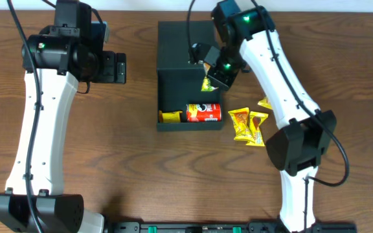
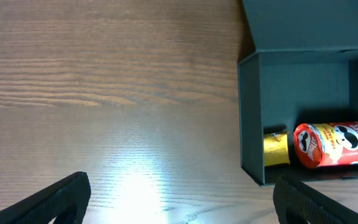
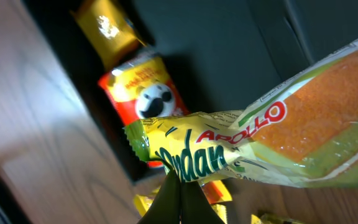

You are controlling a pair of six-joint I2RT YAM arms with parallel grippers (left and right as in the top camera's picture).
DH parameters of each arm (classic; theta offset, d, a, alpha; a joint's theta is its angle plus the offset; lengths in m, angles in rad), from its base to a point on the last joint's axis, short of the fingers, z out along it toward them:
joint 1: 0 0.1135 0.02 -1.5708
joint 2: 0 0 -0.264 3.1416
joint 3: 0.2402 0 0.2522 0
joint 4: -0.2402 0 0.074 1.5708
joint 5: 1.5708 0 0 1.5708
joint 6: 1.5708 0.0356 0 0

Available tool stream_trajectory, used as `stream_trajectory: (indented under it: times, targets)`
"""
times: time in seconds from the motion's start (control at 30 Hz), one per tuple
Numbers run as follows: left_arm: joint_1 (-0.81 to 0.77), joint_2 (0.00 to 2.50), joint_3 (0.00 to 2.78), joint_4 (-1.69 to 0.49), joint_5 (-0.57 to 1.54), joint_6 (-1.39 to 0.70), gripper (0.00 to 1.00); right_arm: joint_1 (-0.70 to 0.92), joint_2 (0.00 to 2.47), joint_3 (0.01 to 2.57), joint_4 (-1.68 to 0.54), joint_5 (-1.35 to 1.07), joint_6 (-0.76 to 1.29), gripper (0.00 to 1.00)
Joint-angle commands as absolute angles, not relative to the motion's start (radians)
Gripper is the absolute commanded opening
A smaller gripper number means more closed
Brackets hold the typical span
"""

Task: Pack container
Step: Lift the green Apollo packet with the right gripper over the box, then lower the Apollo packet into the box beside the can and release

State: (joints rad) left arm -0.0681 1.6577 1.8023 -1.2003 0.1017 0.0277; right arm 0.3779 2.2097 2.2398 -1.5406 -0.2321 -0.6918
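Observation:
My right gripper needs to go down into the dark teal container and lower the Apollo pandan cake packet just beyond the Pringles can, where the container's bottom is bare.
The dark teal container (image 1: 173, 97) stands open at the table's middle, its lid (image 1: 183, 39) folded back. Inside lie a red Pringles can (image 1: 203, 113) and a small yellow packet (image 1: 171, 117); both also show in the left wrist view, the can (image 2: 334, 144) and the packet (image 2: 276, 148). My right gripper (image 3: 180, 186) is shut on a yellow-green Apollo pandan cake packet (image 3: 260, 149) and holds it above the container's right side (image 1: 209, 83). My left gripper (image 2: 179, 199) is open and empty over bare table left of the container (image 2: 250, 112).
Several yellow snack packets (image 1: 248, 124) lie on the wood to the right of the container, with one more (image 1: 264, 102) near the right arm. A black rail runs along the table's front edge (image 1: 225, 226).

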Motion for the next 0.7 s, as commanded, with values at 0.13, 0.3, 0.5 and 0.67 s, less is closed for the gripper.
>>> stream_trajectory:
  times: [0.13,0.3,0.5,0.67]
  targets:
    - [-0.028,1.666,1.809,-1.198,0.105,0.058,0.95,0.385,2.206,2.083,-1.426,-0.260,-0.723,0.01]
    - [-0.018,1.666,1.809,-1.204,0.105,0.057,0.95,0.396,2.206,2.038,-1.374,-0.259,-0.736,0.01]
    - [-0.018,1.666,1.809,-1.208,0.106,0.056,0.95,0.396,2.206,1.982,-1.329,-0.262,-0.738,0.01]
    - [-0.018,1.666,1.809,-1.208,0.106,0.056,0.95,0.396,2.206,1.942,-1.309,-0.262,-0.738,0.01]
